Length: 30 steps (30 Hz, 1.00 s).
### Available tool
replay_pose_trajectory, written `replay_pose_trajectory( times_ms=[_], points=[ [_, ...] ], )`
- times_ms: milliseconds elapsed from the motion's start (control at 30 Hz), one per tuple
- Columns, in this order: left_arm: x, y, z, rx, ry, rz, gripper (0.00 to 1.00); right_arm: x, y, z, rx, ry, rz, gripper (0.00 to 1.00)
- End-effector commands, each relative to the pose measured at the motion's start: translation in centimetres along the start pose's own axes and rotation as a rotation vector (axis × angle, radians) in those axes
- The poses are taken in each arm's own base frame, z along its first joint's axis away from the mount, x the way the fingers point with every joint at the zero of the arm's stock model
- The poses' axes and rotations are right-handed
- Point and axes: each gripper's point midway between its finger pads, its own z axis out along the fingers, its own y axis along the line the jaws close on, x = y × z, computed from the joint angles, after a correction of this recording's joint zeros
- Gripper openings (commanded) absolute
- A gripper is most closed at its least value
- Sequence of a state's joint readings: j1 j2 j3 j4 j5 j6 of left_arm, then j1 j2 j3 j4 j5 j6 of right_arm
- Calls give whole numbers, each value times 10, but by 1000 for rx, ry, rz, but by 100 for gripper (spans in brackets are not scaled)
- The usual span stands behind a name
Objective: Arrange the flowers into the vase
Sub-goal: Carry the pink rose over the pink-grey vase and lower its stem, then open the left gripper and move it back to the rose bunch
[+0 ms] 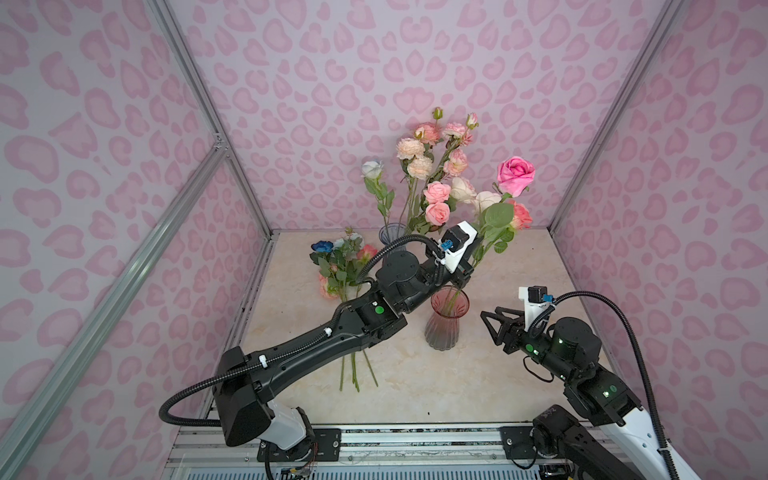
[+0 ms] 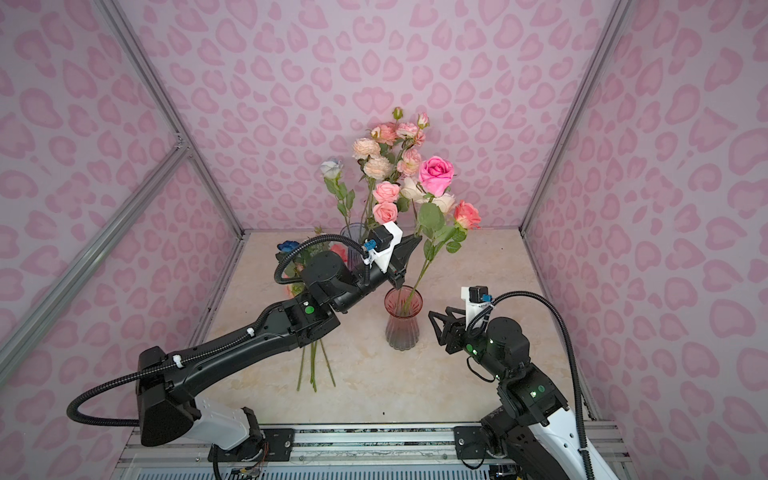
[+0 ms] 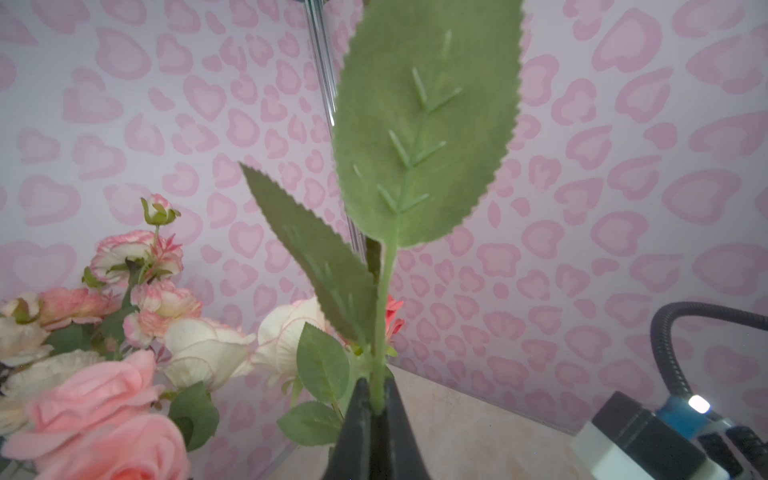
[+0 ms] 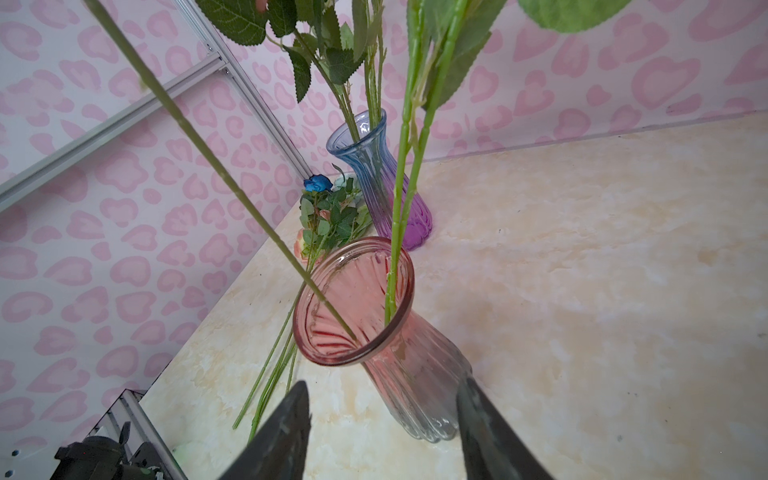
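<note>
The stem comes down toward the lying flowers' side next and my left gripper releases it, since the pink glass vase's opening [image 1: 450,301] is below, the stem's bottom end already inside.
My left gripper [image 3: 376,384] [image 2: 417,240] is shut on the green stem of a flower [image 3: 384,291] with a big leaf [image 1: 498,214], held high over the pink glass vase [image 1: 442,328] [image 4: 419,374]. A pale stem [image 4: 216,166] slants down into that vase's mouth beside two upright green stems [image 4: 399,199]. A bright pink rose [image 1: 515,174] and a peach one [image 2: 467,214] top this group. My right gripper [image 1: 490,328] [image 4: 384,386] is open, higher than the vase's rim and just right of it, touching nothing.
A blue-purple vase [image 1: 392,232] [image 4: 382,183] at the back holds several pink, peach, cream and pale blue blooms [image 1: 432,166]. More flowers [image 1: 340,257], one deep blue [image 2: 286,246], lie on the marble table [image 1: 519,270] at the left. Pink patterned walls enclose three sides.
</note>
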<state>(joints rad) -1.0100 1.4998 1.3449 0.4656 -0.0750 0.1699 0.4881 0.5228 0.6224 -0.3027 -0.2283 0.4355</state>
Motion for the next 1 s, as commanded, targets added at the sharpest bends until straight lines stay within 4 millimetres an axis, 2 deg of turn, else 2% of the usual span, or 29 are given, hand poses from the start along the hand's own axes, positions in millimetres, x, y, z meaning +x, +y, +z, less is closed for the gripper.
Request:
replay_pose_trajectory(
  times_ms=[0, 400, 533, 733, 833, 900, 967],
  points=[
    [2, 10, -3, -66, -53, -127, 3, -4, 1, 2, -5, -22, 3, 58],
    [30, 39, -31, -249, -56, -258, 4, -7, 1, 4, -6, -28, 1, 58],
    [43, 42, -39, -275, -44, -288, 7, -9, 4, 6, -15, -28, 0, 58],
    [70, 39, -44, -284, 15, -306, 13, -12, 5, 5, -14, -27, -7, 58],
    [81, 36, -44, -276, 60, -302, 22, -12, 4, 6, -10, -26, -2, 58],
    [86, 35, -48, -273, 80, -297, 24, -13, 5, 5, -13, -29, -3, 58],
    [90, 36, -53, -284, 98, -296, 30, -13, 4, 4, -8, -32, -3, 58]
  ],
)
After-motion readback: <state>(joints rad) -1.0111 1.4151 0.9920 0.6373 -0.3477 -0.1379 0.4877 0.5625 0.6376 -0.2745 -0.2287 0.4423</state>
